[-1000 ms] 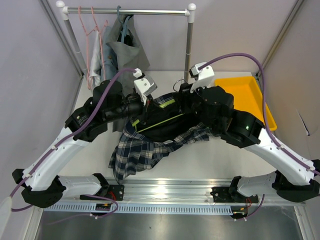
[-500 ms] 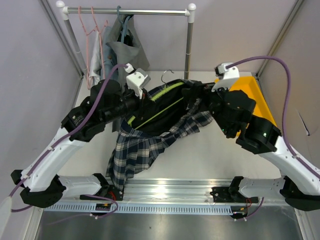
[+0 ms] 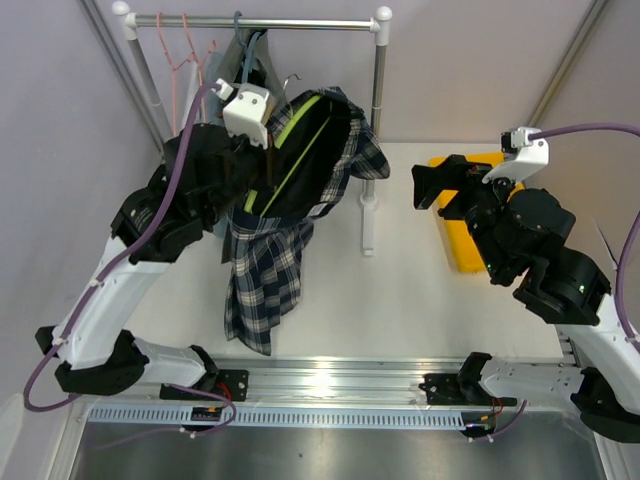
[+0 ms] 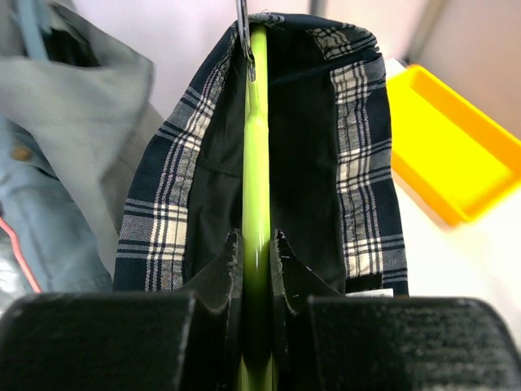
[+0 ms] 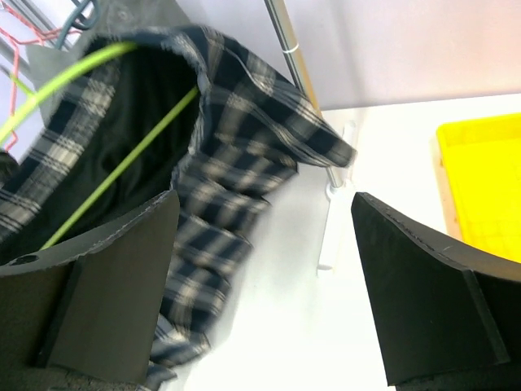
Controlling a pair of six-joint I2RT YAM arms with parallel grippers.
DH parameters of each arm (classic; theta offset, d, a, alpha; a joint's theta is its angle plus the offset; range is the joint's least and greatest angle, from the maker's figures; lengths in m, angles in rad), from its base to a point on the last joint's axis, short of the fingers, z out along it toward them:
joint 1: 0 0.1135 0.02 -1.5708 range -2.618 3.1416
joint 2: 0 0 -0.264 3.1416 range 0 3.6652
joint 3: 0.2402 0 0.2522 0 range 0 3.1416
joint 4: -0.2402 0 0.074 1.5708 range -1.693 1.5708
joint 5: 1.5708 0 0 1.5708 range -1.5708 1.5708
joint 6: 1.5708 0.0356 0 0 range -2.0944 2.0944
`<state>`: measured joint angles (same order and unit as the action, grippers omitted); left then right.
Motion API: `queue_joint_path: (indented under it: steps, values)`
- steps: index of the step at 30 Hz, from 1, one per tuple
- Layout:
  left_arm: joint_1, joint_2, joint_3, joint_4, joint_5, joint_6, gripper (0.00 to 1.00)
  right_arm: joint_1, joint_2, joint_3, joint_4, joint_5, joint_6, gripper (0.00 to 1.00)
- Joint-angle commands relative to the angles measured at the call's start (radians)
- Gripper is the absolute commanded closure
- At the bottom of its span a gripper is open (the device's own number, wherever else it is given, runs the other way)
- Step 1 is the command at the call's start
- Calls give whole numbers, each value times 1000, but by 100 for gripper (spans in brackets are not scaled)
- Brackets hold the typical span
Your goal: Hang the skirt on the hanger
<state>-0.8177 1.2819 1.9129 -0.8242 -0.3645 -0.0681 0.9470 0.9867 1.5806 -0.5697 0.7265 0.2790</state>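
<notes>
My left gripper carries the hanger outward next, hooks it over the clothes bar's part by the post, and releases it, since that part is bare outward of the gripper.
A navy plaid skirt (image 3: pixel 262 268) hangs from a lime-green hanger (image 3: pixel 297 150), its waistband stretched over the hanger's arms and its hem trailing down to the table. My left gripper (image 3: pixel 268 160) is shut on the hanger's green bar (image 4: pixel 256 204), holding it raised close under the clothes rail (image 3: pixel 255 21); the hanger's metal hook (image 4: pixel 242 32) points up. The skirt (image 4: pixel 358 147) drapes both sides of the bar. My right gripper (image 3: pixel 428 187) stands open and empty to the right, apart from the skirt (image 5: pixel 236 155).
A grey garment (image 3: pixel 240 95) and pink hangers (image 3: pixel 185 90) hang on the rail at the back left. The rail's upright post (image 3: pixel 377 90) stands just right of the skirt. A yellow bin (image 3: pixel 460 240) lies at the right, partly under my right arm.
My right gripper opened, let go of the skirt and drew back to the right. My left arm lifted the hanger with the skirt up and back toward the rail.
</notes>
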Motion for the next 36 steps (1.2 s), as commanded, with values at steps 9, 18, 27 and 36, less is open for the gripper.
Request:
queue_joint_path:
  steps: [9,18,27,36]
  values:
    - [103,171,222,210,-7,21,100,-14,-14,30,-39,21,15,9]
    - [186,289,319,292,65,1,100,-17,-36,12,-44,22,17,9]
    - [209,384,411,375,55,-35,100,-22,-40,-13,-22,7,2,9]
    - [215,500,503,356,39,-45,100,-30,-48,-30,-19,-9,3,9]
